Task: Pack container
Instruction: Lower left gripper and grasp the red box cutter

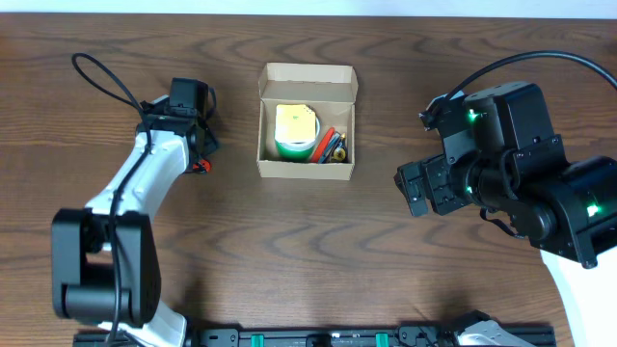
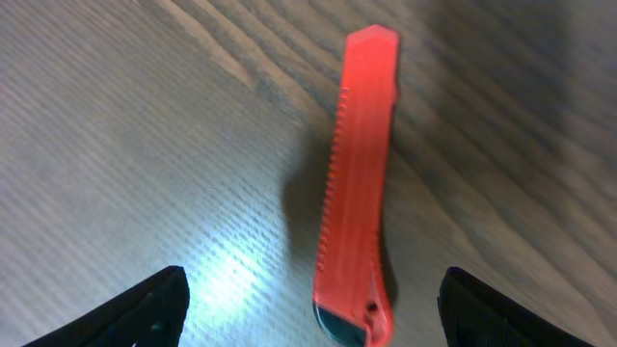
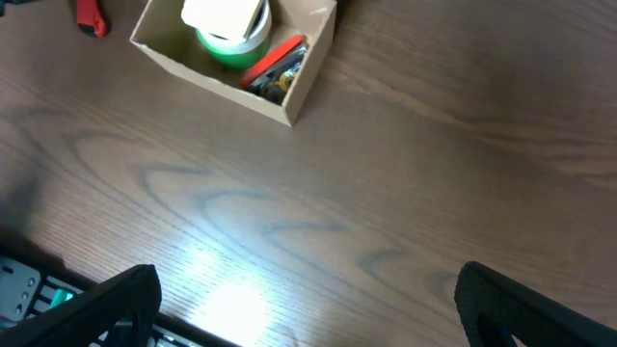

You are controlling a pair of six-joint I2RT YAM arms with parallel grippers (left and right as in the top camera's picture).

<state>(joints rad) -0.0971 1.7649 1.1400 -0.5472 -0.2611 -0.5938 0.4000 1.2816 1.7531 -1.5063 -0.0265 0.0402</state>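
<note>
My open left gripper moves down onto the toothed middle of the red box cutter (image 2: pixel 362 183) and closes there next, since that lies below the gripper, between its fingers.
The container (image 1: pixel 263 106) is a tan cardboard box with its flap lid open at the back, in the middle of the table. It holds a green tape roll (image 1: pixel 294 148) with a yellow pad on top and several pens. It also shows in the right wrist view (image 3: pixel 289 101). A red box cutter (image 2: pixel 362 183) lies on the table left of the box, its tip just showing in the overhead view (image 1: pixel 201 167). My left gripper (image 2: pixel 313 313) is open right over the cutter, fingers either side, not touching it. My right gripper (image 3: pixel 308 308) is open and empty, above bare table to the right of the box.
The table is dark wood. A black cable (image 1: pixel 106 82) loops from the left arm at the back left. A rail with green marks (image 1: pixel 308 337) runs along the front edge.
</note>
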